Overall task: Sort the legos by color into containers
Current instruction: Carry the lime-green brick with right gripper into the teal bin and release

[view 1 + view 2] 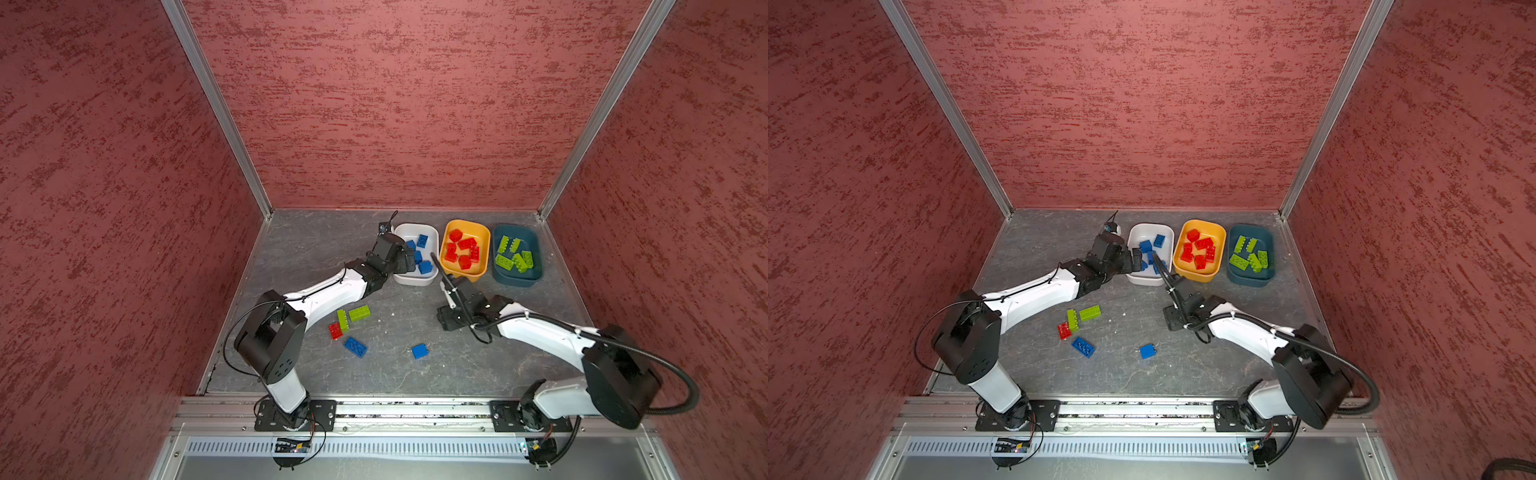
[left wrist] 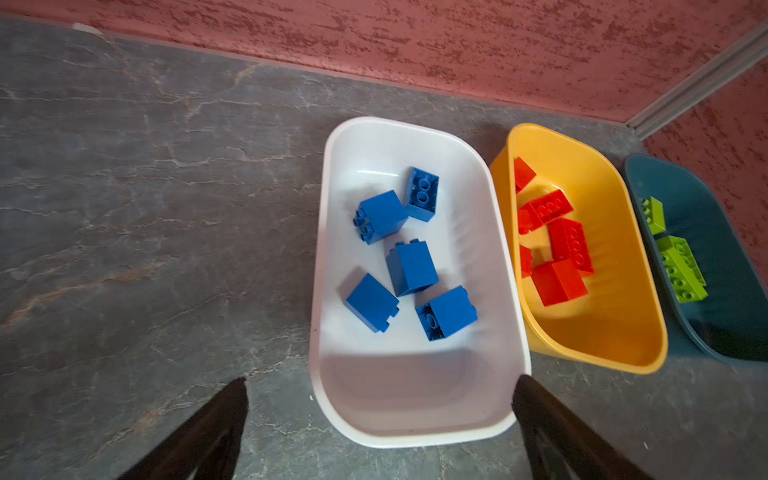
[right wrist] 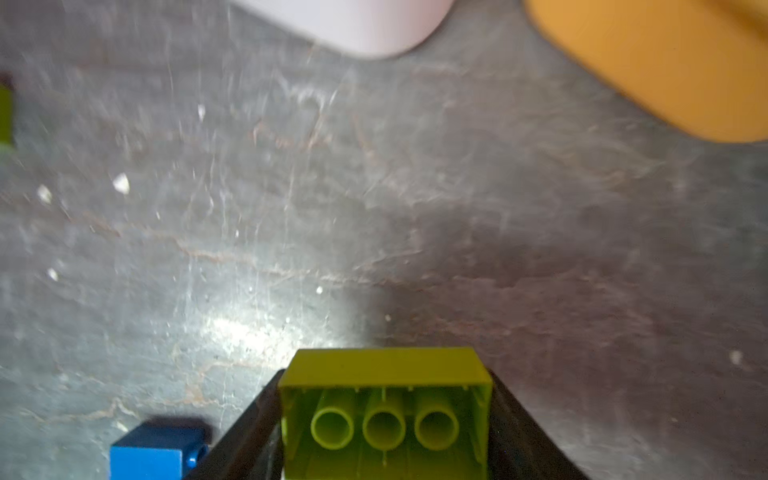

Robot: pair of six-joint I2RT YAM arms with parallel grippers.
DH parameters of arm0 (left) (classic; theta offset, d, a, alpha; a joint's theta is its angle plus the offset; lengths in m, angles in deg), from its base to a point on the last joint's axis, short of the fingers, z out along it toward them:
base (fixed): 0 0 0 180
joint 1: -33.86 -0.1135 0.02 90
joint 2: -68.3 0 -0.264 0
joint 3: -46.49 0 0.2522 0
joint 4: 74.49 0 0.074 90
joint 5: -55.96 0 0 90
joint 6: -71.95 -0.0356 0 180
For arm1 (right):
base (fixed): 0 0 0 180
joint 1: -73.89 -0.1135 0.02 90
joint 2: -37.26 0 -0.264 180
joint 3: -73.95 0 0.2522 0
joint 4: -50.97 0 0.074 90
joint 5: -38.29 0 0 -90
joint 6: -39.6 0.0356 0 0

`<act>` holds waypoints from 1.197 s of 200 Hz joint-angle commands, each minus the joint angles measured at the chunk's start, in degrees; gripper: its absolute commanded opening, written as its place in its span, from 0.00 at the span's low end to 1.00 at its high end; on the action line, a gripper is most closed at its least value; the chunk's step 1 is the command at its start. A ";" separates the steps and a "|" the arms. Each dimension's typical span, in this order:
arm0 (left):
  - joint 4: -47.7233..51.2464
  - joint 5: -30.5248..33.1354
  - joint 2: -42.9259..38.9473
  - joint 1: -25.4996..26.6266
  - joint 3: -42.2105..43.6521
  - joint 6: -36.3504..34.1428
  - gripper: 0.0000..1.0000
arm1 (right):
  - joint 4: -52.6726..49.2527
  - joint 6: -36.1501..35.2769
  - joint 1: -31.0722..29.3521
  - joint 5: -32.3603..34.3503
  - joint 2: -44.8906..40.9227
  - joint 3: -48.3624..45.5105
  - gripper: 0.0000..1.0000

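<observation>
My right gripper should next go up and carry the green lego outward over the teal tub (image 1: pixel 515 282), then let go of it. This tub of green ones is farther outward than my gripper.
My right gripper (image 3: pixel 386 399) is shut on a lime green lego (image 3: pixel 386 365), hollow underside toward the camera, just above the grey table; in both top views this gripper (image 1: pixel 446 319) points down and hides that brick. My left gripper (image 2: pixel 380 382) stands open above the near end of the white tub (image 2: pixel 415 395), which holds several blue legos (image 2: pixel 411 268). The yellow-orange tub (image 1: pixel 469 276) holds red legos (image 1: pixel 461 249). The teal tub (image 1: pixel 515 282) holds green ones (image 1: pixel 513 255). Loose on the table lie two green legos (image 1: pixel 359 312), a red one (image 1: pixel 335 331), a blue oblong (image 1: pixel 355 346) and a blue square (image 1: pixel 419 351).
The three tubs stand in a row along the back wall, right of centre. Red textured walls close in the table on three sides. The arm bases sit on a rail (image 1: pixel 415 409) at the front edge. The left arm (image 1: pixel 332 291) stretches above the loose bricks.
</observation>
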 commanded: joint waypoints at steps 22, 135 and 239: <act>-4.22 -11.42 1.23 0.29 -2.03 -4.17 0.99 | 6.96 4.09 11.30 -4.29 -8.09 -3.60 0.54; -3.61 -11.08 4.74 6.19 -8.67 -12.31 0.99 | 24.32 6.79 37.21 -13.59 2.06 5.34 0.55; -7.61 -2.56 -1.66 5.03 -1.06 -9.54 0.99 | 8.89 -3.39 46.67 -11.46 27.75 33.61 0.73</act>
